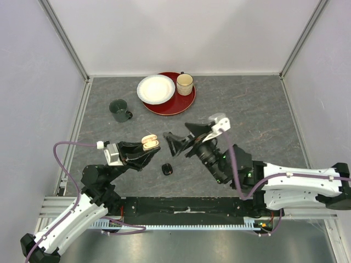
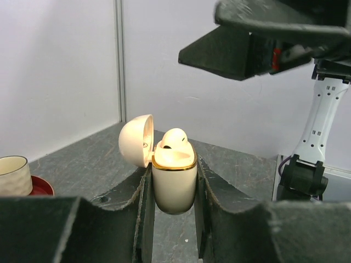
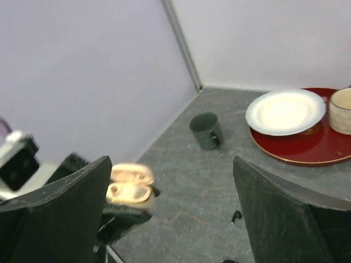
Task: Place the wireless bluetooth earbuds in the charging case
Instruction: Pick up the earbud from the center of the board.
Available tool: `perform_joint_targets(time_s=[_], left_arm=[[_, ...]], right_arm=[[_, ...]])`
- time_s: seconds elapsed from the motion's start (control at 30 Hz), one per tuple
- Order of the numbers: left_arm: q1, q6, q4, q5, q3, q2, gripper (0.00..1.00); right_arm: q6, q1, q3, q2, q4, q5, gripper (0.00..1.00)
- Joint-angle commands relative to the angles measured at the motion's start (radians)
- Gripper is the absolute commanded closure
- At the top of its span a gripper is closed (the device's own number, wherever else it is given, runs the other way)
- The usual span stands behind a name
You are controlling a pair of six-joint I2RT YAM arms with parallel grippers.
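Only one pale earbud (image 2: 174, 141) is inside the open case. My right gripper needs to tip its fingers downward next and go down away from the case to close at the tabletop below.
My left gripper (image 1: 149, 145) is shut on a pinkish-beige charging case (image 2: 174, 183) and holds it upright above the table, lid (image 2: 136, 140) swung open. One pale earbud (image 2: 174, 141) sits in the case with its head sticking up. The case also shows in the top view (image 1: 150, 142) and, blurred, in the right wrist view (image 3: 130, 186). My right gripper (image 1: 176, 132) is open and empty, just right of the case and a little above it; it is also in the right wrist view (image 3: 173, 213). A tiny black earbud (image 3: 236, 216) lies on the table between its fingers.
A small black case (image 1: 167, 169) lies on the table below the grippers. A dark green mug (image 1: 119, 110) stands at the back left. A red tray (image 1: 181, 104) at the back holds a white plate (image 1: 156, 89) and a beige cup (image 1: 185, 84). Walls enclose three sides.
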Motion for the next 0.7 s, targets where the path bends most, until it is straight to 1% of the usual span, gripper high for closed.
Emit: perform_joint_targets(time_s=[0.0, 0.03, 0.07, 0.1, 0.13, 0.17, 0.23, 0.27, 0.33, 0.37, 0.4, 0.43, 0.53, 0.67], left_arm=[[0.000, 0.007, 0.024, -0.027, 0.005, -0.017, 0.98], [0.000, 0.007, 0.022, -0.027, 0.007, -0.016, 0.98], [-0.002, 0.007, 0.019, -0.026, 0.007, -0.019, 0.98], [0.000, 0.007, 0.019, -0.027, 0.007, -0.020, 0.98], [-0.002, 0.007, 0.016, -0.026, 0.008, -0.022, 0.98], [0.000, 0.008, 0.013, -0.025, 0.010, -0.028, 0.98], [0.000, 0.010, 0.004, -0.027, 0.011, -0.034, 0.98], [0.000, 0.015, 0.001, -0.029, 0.013, -0.043, 0.98], [0.000, 0.018, -0.016, -0.029, 0.019, -0.052, 0.98], [0.000, 0.021, -0.024, -0.030, 0.022, -0.057, 0.98], [0.000, 0.022, -0.036, -0.030, 0.025, -0.063, 0.98], [-0.002, 0.024, -0.039, -0.030, 0.027, -0.065, 0.98], [0.000, 0.024, -0.054, -0.033, 0.028, -0.082, 0.98], [0.000, 0.027, -0.081, -0.041, 0.030, -0.105, 0.98]], right_arm=[[0.157, -0.072, 0.040, -0.050, -0.178, 0.076, 0.02], [0.198, -0.116, 0.075, -0.047, -0.234, 0.079, 0.02], [0.275, -0.142, 0.094, -0.044, -0.285, 0.066, 0.02], [0.318, -0.167, 0.109, -0.035, -0.390, 0.056, 0.02], [0.370, -0.219, 0.128, -0.034, -0.429, 0.050, 0.02], [0.428, -0.245, 0.131, -0.032, -0.458, 0.031, 0.02], [0.490, -0.303, 0.122, -0.027, -0.524, 0.014, 0.02], [0.572, -0.323, 0.120, -0.015, -0.559, 0.011, 0.02], [0.636, -0.391, 0.114, 0.006, -0.638, -0.047, 0.02], [0.712, -0.412, 0.112, 0.034, -0.667, -0.070, 0.02], [0.728, -0.453, 0.099, 0.052, -0.698, -0.099, 0.02], [0.748, -0.471, 0.094, 0.072, -0.704, -0.172, 0.02], [0.828, -0.520, 0.091, 0.193, -0.755, -0.268, 0.02], [0.889, -0.546, 0.112, 0.313, -0.765, -0.380, 0.04]])
